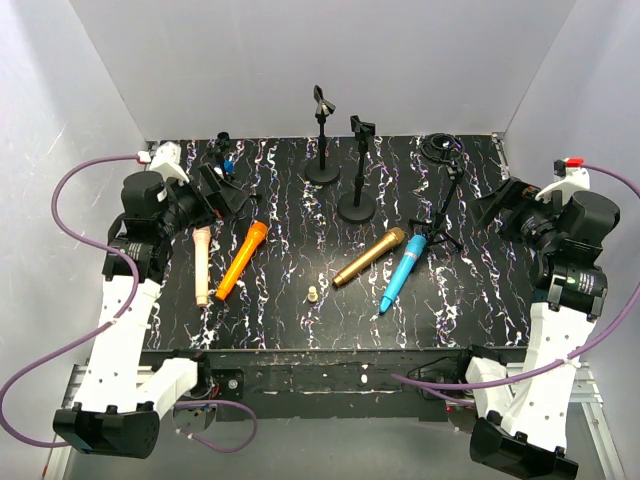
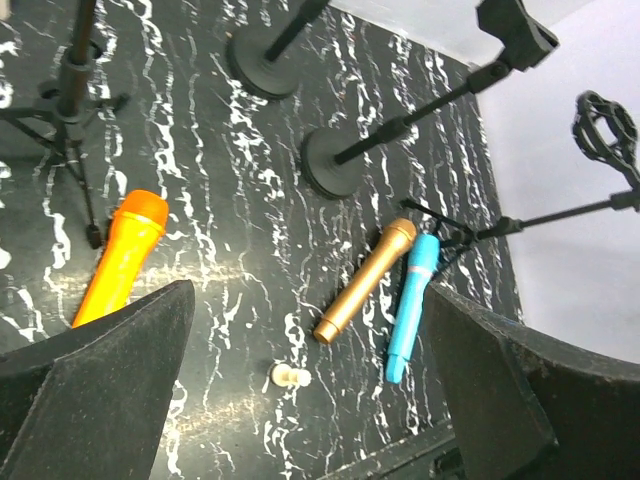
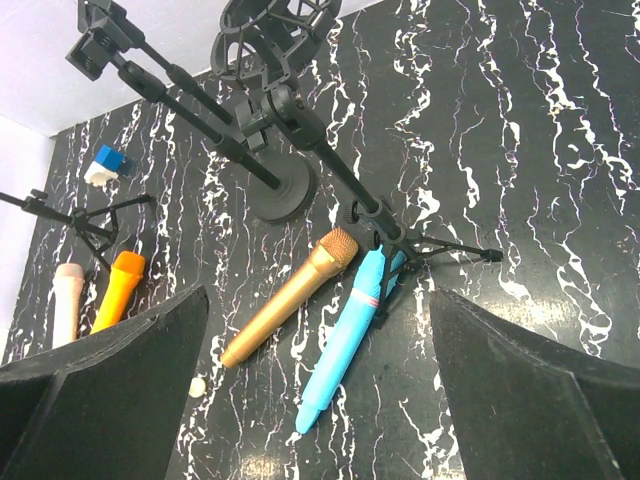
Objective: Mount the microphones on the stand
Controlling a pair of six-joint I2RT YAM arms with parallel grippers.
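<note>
I need to move my left gripper to the right in the top view and lower next, turning it, onto the gold microphone's handle, because that handle lies clear on the table.
Four microphones lie on the black marbled table: pale pink point(image 1: 202, 265), orange point(image 1: 242, 260), golden-brown point(image 1: 369, 256) and light blue point(image 1: 403, 272). The blue one's head rests against the legs of a tripod stand point(image 1: 447, 205). Two round-base stands with clips point(image 1: 322, 135) point(image 1: 358, 170) stand at the back middle, and a small tripod stand point(image 1: 225, 150) at the back left. My left gripper point(image 1: 218, 190) is open and empty, above and behind the pink and orange microphones point(image 2: 120, 258). My right gripper point(image 1: 502, 205) is open and empty, right of the tripod; its view shows the gold point(image 3: 290, 297) and blue point(image 3: 345, 335) microphones.
A tiny beige peg point(image 1: 313, 294) lies between the orange and gold microphones. A small blue and white block point(image 3: 104, 166) sits at the back left. White walls enclose the table on three sides. The tripod's shock mount point(image 3: 270, 40) leans over the back right.
</note>
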